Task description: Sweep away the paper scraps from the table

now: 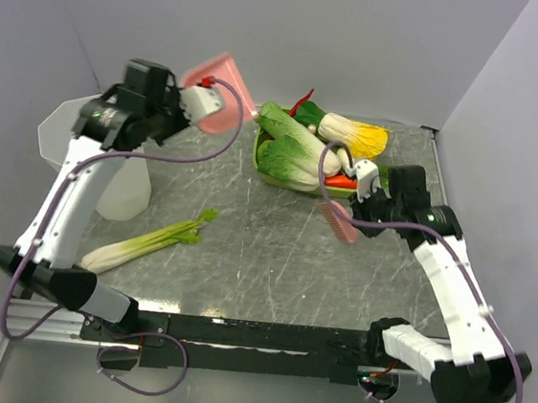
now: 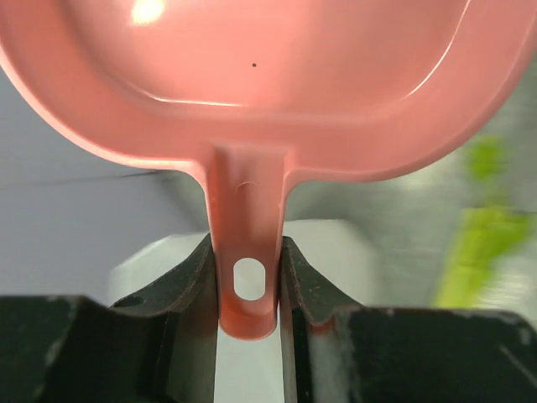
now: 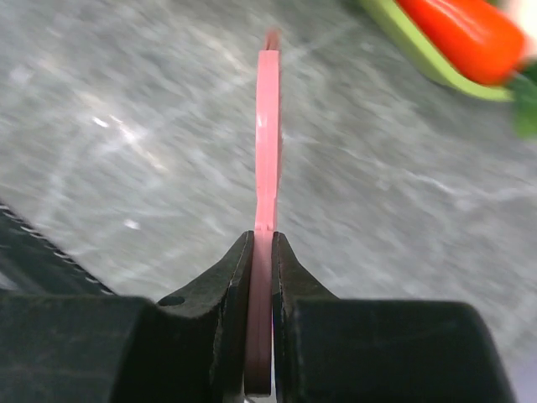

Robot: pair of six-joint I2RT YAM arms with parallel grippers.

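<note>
My left gripper moves away from the bin next, lowers the dustpan (image 1: pixel 221 89) and lets go of it below, as clear tabletop lies there between bin and green tray.
No paper scraps show on the grey-green marble table (image 1: pixel 245 247) in any view. My left gripper (image 1: pixel 200 106) is shut on the handle of the pink dustpan (image 1: pixel 221 89) and holds it raised at the back left, to the right of the white bin. In the left wrist view the dustpan (image 2: pixel 268 75) fills the top, and its handle sits between the fingers of the gripper (image 2: pixel 247 252). My right gripper (image 1: pixel 361 197) is shut on a pink brush (image 1: pixel 337 218) hanging just above the table, right of centre. In the right wrist view the brush (image 3: pixel 267 126) shows edge-on in the gripper (image 3: pixel 262 243).
A white bin (image 1: pixel 121 186) stands at the left. A bunch of celery (image 1: pixel 149 242) lies on the table at front left. A green tray (image 1: pixel 257 157) of toy vegetables sits at the back centre, close to the right gripper. Walls enclose the back and sides.
</note>
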